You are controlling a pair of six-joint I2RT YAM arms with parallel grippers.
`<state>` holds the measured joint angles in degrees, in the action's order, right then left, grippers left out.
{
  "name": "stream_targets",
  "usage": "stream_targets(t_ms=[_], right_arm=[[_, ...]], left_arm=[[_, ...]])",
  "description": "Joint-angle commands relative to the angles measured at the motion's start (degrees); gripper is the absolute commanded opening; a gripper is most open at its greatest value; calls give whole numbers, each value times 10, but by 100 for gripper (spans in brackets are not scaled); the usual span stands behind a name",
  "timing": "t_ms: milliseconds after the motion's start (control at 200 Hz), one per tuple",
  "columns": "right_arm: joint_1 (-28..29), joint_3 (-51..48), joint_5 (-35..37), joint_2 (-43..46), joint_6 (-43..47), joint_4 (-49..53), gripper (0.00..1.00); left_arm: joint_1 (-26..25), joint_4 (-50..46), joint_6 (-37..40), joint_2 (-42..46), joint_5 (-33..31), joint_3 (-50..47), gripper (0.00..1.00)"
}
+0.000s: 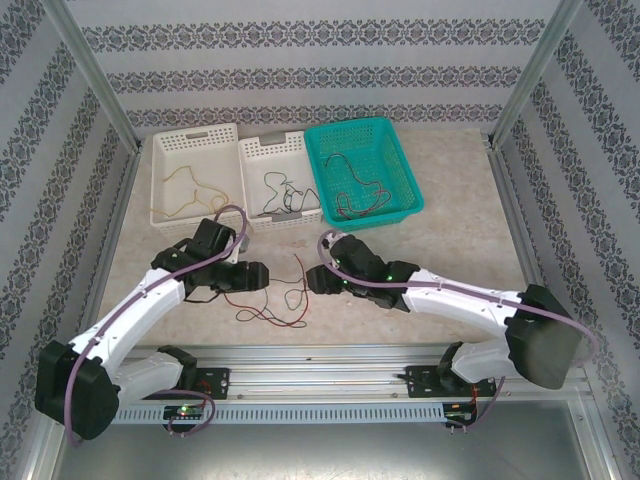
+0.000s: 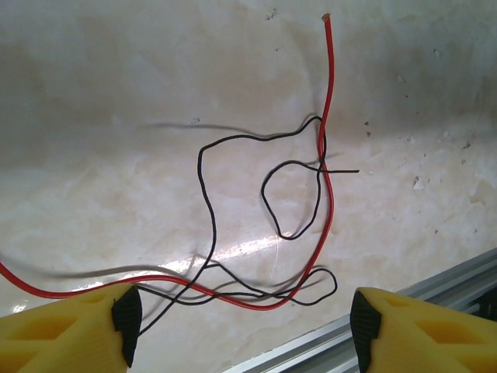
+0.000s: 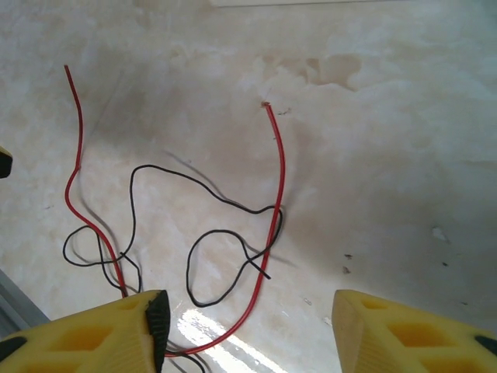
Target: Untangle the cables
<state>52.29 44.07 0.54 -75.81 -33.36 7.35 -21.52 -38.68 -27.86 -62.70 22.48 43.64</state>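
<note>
My left gripper lowers toward the tabletop next, onto the part of the thin black cable beside its bend [image 2: 206, 186], since there it runs single, clear of the red cable [image 2: 331, 194].
A red cable [image 2: 331, 194] and a black cable [image 2: 208, 186] lie crossed and looped over each other on the marble tabletop, between the two arms [image 1: 285, 300]. My left gripper [image 2: 245, 330] hovers over them, open, with the red cable curving between its yellow fingers [image 2: 93, 330] and the black one running by the left pad. Facing it, my right gripper [image 3: 248, 334] is open too. In its view, the red cable [image 3: 272, 217] passes beside the left pad and the black cable [image 3: 194, 264] loops ahead. In the top view, the left gripper [image 1: 262, 276] and right gripper [image 1: 312, 278] sit close together.
Three baskets stand in a row at the back: a white one [image 1: 160, 180] with a yellow cable, a white one [image 1: 250, 160] with a black cable, a teal one [image 1: 405, 165] with a red cable. A metal rail [image 1: 320, 355] runs along the near edge.
</note>
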Motion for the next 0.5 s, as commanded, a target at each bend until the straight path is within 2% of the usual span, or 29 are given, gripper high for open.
stream_targets(t_ms=[0, 65, 240, 410, 495], right_arm=[[5, -21, 33, 26, -2, -6, 62], [5, -29, 37, 39, -1, -6, 65], [5, -44, 43, 76, 4, 5, 71], [5, -60, 27, 101, 4, -7, 97], [5, -70, 20, 106, 1, -19, 98]], left_arm=[[-14, 59, -55, -11, -10, -34, 75], [-20, 91, -67, -29, -12, -54, 79], [-32, 129, -70, -73, -34, -72, 79], [-35, 167, -79, -88, -40, -83, 79], [-38, 182, -81, -94, -50, -86, 77]])
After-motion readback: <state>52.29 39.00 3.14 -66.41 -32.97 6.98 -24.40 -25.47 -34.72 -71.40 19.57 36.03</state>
